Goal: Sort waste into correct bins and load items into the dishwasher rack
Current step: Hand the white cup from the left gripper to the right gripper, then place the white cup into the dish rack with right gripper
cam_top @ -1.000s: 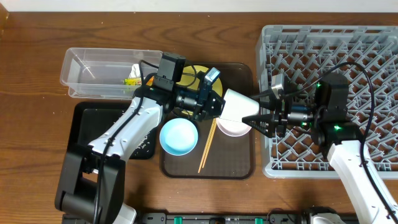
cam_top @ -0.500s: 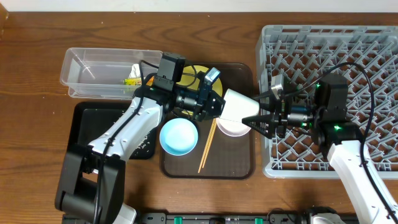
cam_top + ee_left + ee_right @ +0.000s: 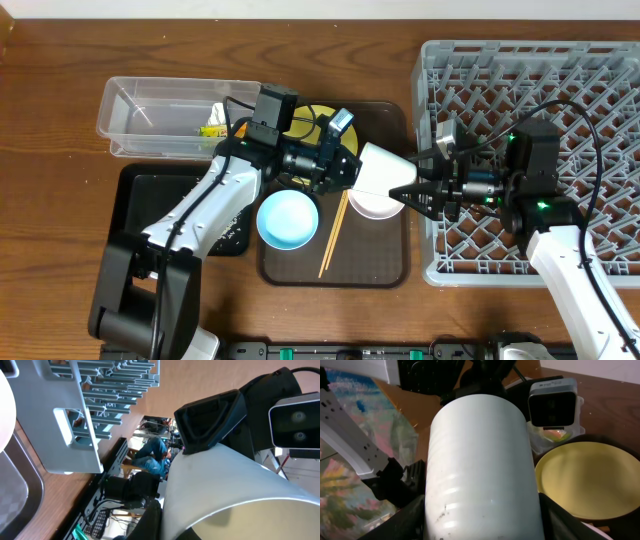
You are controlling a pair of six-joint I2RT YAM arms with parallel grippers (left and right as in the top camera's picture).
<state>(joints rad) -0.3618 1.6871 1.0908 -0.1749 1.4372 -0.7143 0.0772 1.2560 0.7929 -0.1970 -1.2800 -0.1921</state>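
Observation:
My right gripper will swing right in the overhead view to the rack's empty near part below it, tip down, lower and release the cup (image 3: 380,168).
A white cup (image 3: 380,168) hangs on its side above the brown tray (image 3: 385,270), between both grippers. My left gripper (image 3: 350,168) is shut on its rim, one finger inside and one outside, as the left wrist view (image 3: 165,525) shows with the cup (image 3: 225,490) filling the lower right of the frame. My right gripper (image 3: 408,185) has a finger against each side of the cup's base; in the right wrist view (image 3: 480,522) the cup (image 3: 480,470) fills the gap between them. The grey dishwasher rack (image 3: 600,80) stands at the right and also shows in the left wrist view (image 3: 75,425).
On the tray lie a blue bowl (image 3: 288,220), a white bowl (image 3: 375,208), a yellow plate (image 3: 310,118) and chopsticks (image 3: 333,240). A clear bin (image 3: 150,120) with a small scrap and a black bin (image 3: 140,200) sit at the left.

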